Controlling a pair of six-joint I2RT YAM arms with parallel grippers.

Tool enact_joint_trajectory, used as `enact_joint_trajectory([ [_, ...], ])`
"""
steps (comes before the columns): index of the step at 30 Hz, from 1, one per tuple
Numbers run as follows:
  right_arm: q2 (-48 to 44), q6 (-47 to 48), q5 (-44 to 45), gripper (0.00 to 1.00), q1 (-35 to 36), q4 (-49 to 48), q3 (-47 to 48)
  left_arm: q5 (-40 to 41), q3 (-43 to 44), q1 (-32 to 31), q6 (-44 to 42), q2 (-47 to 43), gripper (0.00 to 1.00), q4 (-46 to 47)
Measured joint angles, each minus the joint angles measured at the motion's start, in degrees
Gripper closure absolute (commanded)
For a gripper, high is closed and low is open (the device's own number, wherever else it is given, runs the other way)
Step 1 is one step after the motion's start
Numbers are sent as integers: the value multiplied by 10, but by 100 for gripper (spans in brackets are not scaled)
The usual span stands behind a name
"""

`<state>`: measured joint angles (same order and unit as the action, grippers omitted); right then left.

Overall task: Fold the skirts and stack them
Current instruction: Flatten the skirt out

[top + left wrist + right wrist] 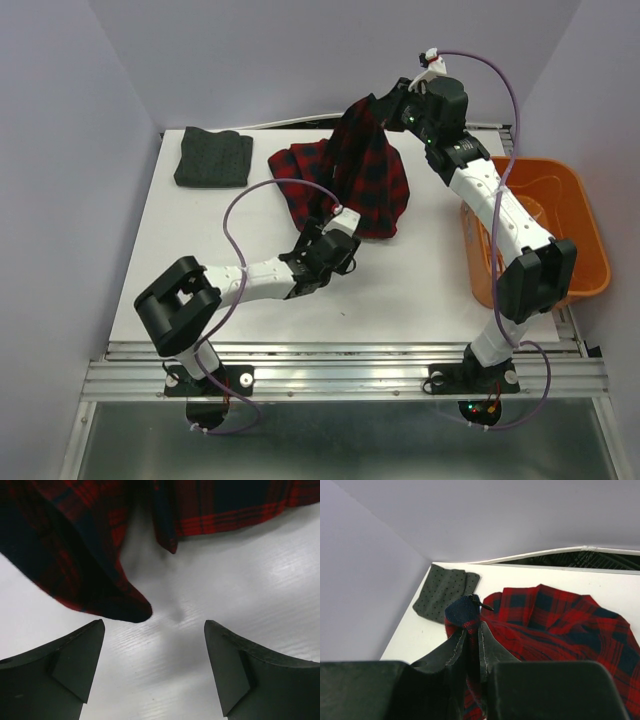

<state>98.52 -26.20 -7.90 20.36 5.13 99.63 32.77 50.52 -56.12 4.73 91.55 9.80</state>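
Note:
My left gripper has its fingers open, and the red-and-black plaid skirt's pointed near corner [301,224] [139,611] is just outward of them. The gripper will move gently outward onto that corner next.
The red-and-black plaid skirt [362,170] hangs from my right gripper [385,103], which is shut on its top corner and holds it up over the back of the table. The rest drapes down onto the white table [420,280]. In the right wrist view the jaws pinch the cloth [470,612] at the gripper [472,630]. My left gripper [335,235] is open and empty, low over the table just below the skirt's hanging edge [120,607]; its gap [154,630] shows bare table. The folded dark grey dotted skirt [214,157] lies at the back left, also in the right wrist view [442,592].
An orange plastic basket [560,225] stands at the table's right edge beside the right arm. Purple walls close in the back and sides. The back wall's white lower edge [300,120] runs along the back, with a dark gap under it.

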Motion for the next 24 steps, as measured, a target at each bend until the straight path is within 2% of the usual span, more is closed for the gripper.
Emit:
enact_joint_trajectory([
  [8, 0, -5, 0, 99, 0, 0, 0, 35, 19, 42, 45, 4, 16, -17],
  [11, 0, -6, 0, 99, 0, 0, 0, 35, 19, 63, 47, 4, 31, -14],
  [12, 0, -6, 0, 99, 0, 0, 0, 34, 19, 73, 47, 4, 42, -11],
  [14, 0, -5, 1, 99, 0, 0, 0, 33, 19, 96, 45, 4, 53, -8],
  [15, 0, -4, 2, 99, 0, 0, 0, 31, 19, 112, 45, 4, 65, -5],
  [17, 0, -1, 4, 99, 0, 0, 0, 28, 19, 132, 41, 4, 83, 2],
  [18, 0, 3, 5, 99, 0, 0, 0, 26, 19, 141, 37, 3, 99, 7],
  [21, -1, 22, 14, 99, 0, 0, 0, 12, 7, 162, 13, -29, 100, 19],
  [24, -7, 52, 22, 99, 0, 0, 0, -10, -13, 180, -35, -99, 100, 23],
])
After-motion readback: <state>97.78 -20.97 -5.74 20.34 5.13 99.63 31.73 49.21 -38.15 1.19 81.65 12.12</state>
